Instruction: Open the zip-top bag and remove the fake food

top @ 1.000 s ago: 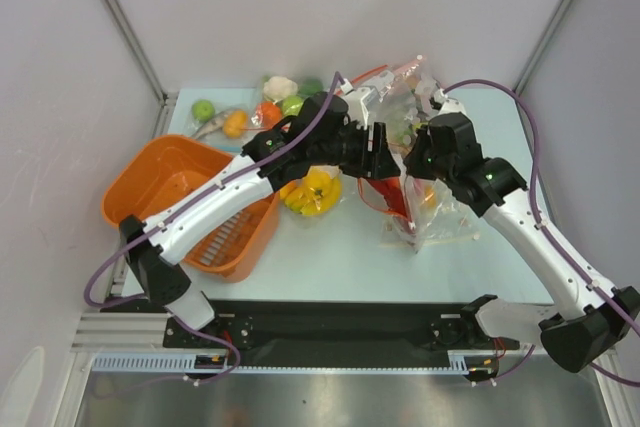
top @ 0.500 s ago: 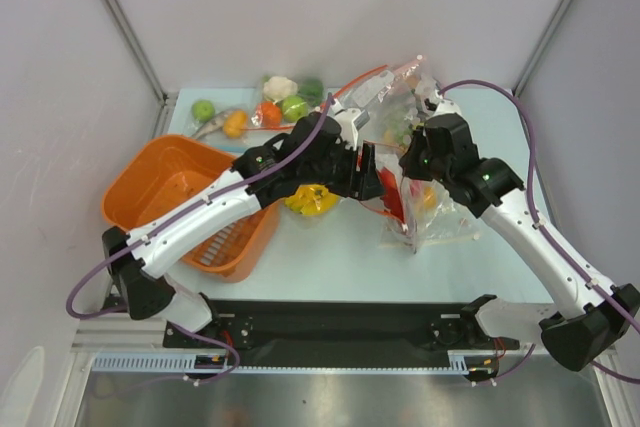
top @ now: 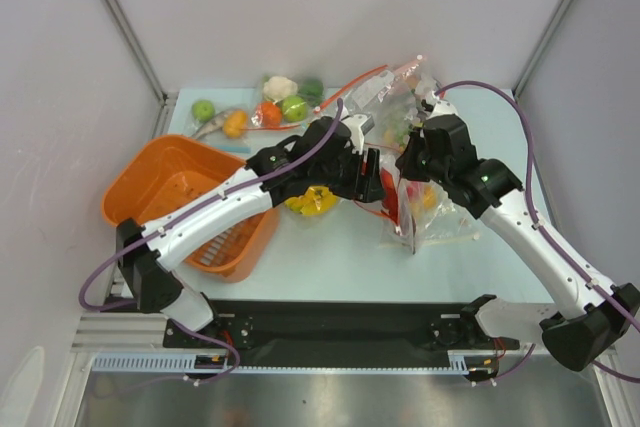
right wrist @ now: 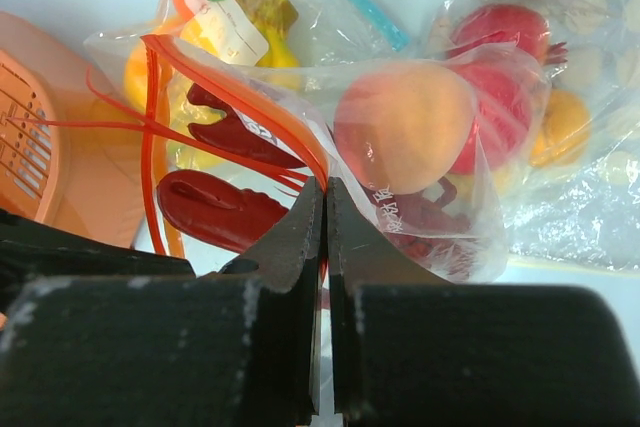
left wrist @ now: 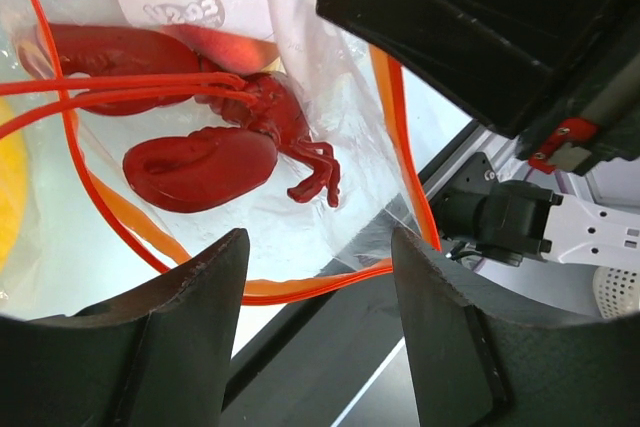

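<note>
The lobster's nearer claw lies uncovered inside, so my left gripper should next lower into the bag's gaping opening, past the zip's near edge, and close on it.
The zip-top bag lies crinkled at centre right, its orange-red zip strip gaping in a loop. Inside I see fake food: a dark-red lobster and a peach-yellow apple. My right gripper is shut on the bag's zip rim and holds that side up. At the mouth, my left gripper stands open, and the strip's near edge runs just beyond its fingertips without touching them.
An orange basket sits at the left, under my left arm. A blue-zip bag with yellow bananas lies below my left wrist. Cauliflower and green and orange fruits lie at the back, and another clear bag at the back right.
My left gripper has swung down and nearer, to the bag's mouth, still open. The right gripper has kept its grip on the zip rim and barely shifted.
</note>
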### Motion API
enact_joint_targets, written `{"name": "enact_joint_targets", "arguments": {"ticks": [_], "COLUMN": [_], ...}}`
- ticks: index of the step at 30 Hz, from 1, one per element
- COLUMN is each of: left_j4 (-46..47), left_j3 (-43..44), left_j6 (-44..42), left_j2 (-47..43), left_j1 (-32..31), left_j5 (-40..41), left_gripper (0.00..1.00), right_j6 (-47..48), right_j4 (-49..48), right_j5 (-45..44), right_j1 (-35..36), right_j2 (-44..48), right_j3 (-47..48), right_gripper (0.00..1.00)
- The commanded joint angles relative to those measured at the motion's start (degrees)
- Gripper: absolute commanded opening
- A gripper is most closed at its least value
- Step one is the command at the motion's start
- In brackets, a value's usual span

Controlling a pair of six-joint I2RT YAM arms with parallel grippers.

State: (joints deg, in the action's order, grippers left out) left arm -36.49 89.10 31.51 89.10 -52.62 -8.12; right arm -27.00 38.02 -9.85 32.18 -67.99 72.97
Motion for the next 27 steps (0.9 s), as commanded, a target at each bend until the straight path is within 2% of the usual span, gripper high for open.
{"name": "enact_joint_targets", "arguments": {"ticks": [1, 23, 27], "left_j4": [1.2, 8.8, 9.1], "left_j3": [-0.4, -1.8, -1.5], "left_j6": [0.0, 1.3, 1.3], "left_j2": [0.1, 3.7, 4.8], "left_j1": [0.7, 3.0, 3.5], "left_j5": [-0.2, 5.7, 4.9], "left_gripper": [0.65, 0.70, 0.67], "right_j6": [-0.8, 0.8, 1.2], "right_j4": [-2.8, -4.5, -4.4], "right_j5": [-0.7, 4.6, 5.3], "right_j1": [0.3, 0.5, 0.9], "right_j2": [1.5, 4.0, 4.4], "right_j3": [0.2, -1.3, -1.8], "right_gripper": [0.00, 0.00, 0.00]}}
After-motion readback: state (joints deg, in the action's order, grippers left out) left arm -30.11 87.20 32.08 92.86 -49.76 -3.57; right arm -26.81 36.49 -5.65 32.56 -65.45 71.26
